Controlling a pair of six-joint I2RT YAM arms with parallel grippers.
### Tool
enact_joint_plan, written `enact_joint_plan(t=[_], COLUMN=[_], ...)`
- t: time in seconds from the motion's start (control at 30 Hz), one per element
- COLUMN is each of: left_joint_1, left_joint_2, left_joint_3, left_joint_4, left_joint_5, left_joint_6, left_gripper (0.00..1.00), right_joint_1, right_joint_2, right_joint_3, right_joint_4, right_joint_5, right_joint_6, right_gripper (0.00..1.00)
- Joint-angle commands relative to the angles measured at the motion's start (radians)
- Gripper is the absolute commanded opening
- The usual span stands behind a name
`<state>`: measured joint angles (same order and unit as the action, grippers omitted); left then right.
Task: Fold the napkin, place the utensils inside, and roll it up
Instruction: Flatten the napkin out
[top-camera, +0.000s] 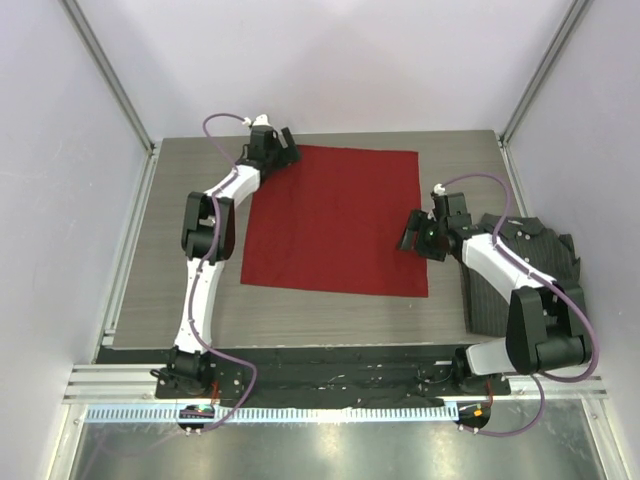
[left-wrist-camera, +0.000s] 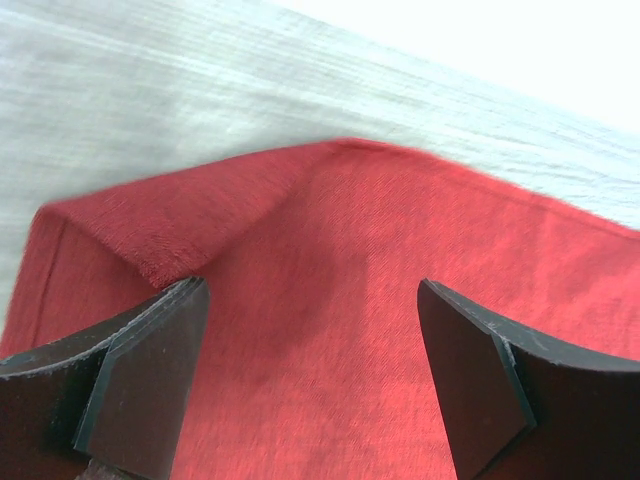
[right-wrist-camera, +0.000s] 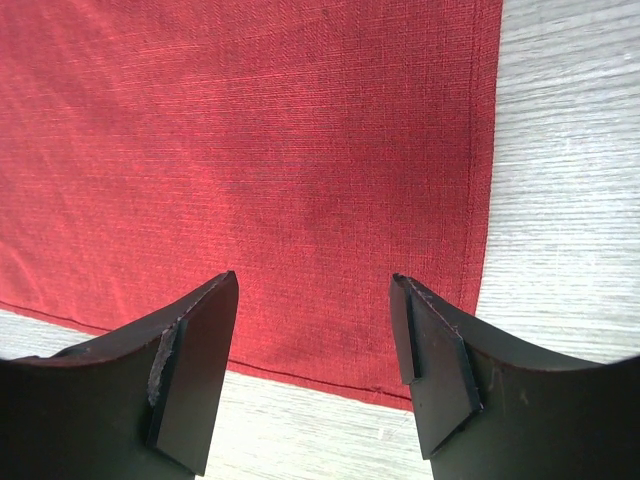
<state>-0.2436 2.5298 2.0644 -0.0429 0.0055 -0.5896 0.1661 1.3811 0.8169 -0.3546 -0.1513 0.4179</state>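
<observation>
The napkin's near corner by the pinstriped cloth is below and back of my right gripper. The gripper needs to move back and down next to pinch that corner.
The red napkin (top-camera: 335, 220) lies spread flat in the middle of the grey wooden table (top-camera: 150, 260). My left gripper (top-camera: 287, 153) is open over the napkin's far left corner. In the left wrist view the gripper (left-wrist-camera: 312, 300) holds nothing, and the napkin (left-wrist-camera: 400, 270) has that corner slightly curled up. My right gripper (top-camera: 410, 238) is open over the napkin's right edge, towards the near corner. In the right wrist view the gripper (right-wrist-camera: 313, 295) is open and empty above the napkin (right-wrist-camera: 250, 130) near its hem. No utensils are in view.
A dark pinstriped cloth (top-camera: 535, 265) lies at the table's right side under my right arm. Metal posts and pale walls close in the table on the left, right and back. A black strip (top-camera: 330, 365) runs along the near edge.
</observation>
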Motion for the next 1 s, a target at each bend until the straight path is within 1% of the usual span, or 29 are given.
enact_joint_plan(t=[0.0,0.13,0.27,0.33,0.4,0.47,0.5,0.53,0.57,0.6,0.63,0.67,0.7,0.73,0.77,0.8,0.83,0.87,0.9,0.97], left_joint_1=[0.004,0.012,0.023,0.027,0.026,0.026,0.026,0.023,0.021,0.020,0.014,0.009,0.009,0.006,0.001,-0.003,-0.009,-0.023,-0.029,-0.045], left_joint_2=[0.003,0.001,-0.019,-0.058,-0.100,-0.188,-0.230,-0.268,-0.357,-0.400,-0.445,-0.541,-0.583,-0.632,-0.672,-0.751,-0.788,-0.822,-0.894,-0.962], left_joint_3=[0.065,0.098,0.112,0.102,0.042,-0.036,-0.131,-0.186,-0.246,-0.389,-0.459,-0.537,-0.655,-0.714,-0.762,-0.805,-0.887,-0.920,-0.955,-1.055], left_joint_4=[0.182,0.233,0.248,0.239,0.241,0.259,0.259,0.264,0.277,0.288,0.302,0.326,0.322,0.302,0.261,0.233,0.204,0.168,0.096,0.048], left_joint_5=[0.039,0.002,-0.058,-0.078,-0.096,-0.096,-0.105,-0.113,-0.122,-0.151,-0.166,-0.176,-0.197,-0.212,-0.219,-0.219,-0.223,-0.236,-0.245,-0.256], left_joint_6=[0.050,0.082,0.129,0.148,0.151,0.145,0.125,0.107,0.093,0.059,0.048,0.039,0.018,0.004,-0.012,-0.016,-0.009,-0.006,-0.004,0.008], left_gripper=[0.91,0.92,0.92,0.92,0.92,0.92,0.92,0.92,0.92,0.92,0.92,0.92,0.92,0.91,0.91,0.91,0.91,0.91,0.91,0.91], right_joint_1=[0.003,0.007,0.009,0.009,0.009,0.009,0.009,0.009,0.009,0.009,0.010,0.010,0.016,0.027,0.033,0.042,0.046,0.052,0.059,0.067], right_joint_2=[0.024,0.036,0.027,0.010,-0.005,-0.025,-0.031,-0.045,-0.053,-0.060,-0.079,-0.085,-0.094,-0.102,-0.114,-0.117,-0.120,-0.131,-0.137,-0.152], right_joint_3=[0.018,0.021,0.018,0.016,0.010,0.005,0.004,0.001,-0.005,-0.012,-0.018,-0.025,-0.028,-0.032,-0.036,-0.039,-0.044,-0.059,-0.068,-0.100], right_joint_4=[0.049,0.049,0.045,0.032,0.014,-0.019,-0.032,-0.046,-0.073,-0.081,-0.092,-0.112,-0.122,-0.132,-0.154,-0.168,-0.178,-0.191,-0.199,-0.217], right_joint_5=[-0.007,-0.005,-0.001,0.016,0.035,0.070,0.079,0.099,0.105,0.108,0.114,0.122,0.128,0.140,0.188,0.188,0.185,0.185,0.206,0.246], right_joint_6=[0.007,0.007,0.009,0.007,0.010,0.016,0.025,0.030,0.030,0.027,0.022,0.015,-0.002,-0.002,0.002,0.013,0.033,0.050,0.065,0.116], right_gripper=[0.70,0.70,0.69,0.69,0.70,0.69,0.68,0.67,0.67,0.67,0.66,0.66,0.65,0.64,0.64,0.64,0.64,0.60,0.58,0.56])
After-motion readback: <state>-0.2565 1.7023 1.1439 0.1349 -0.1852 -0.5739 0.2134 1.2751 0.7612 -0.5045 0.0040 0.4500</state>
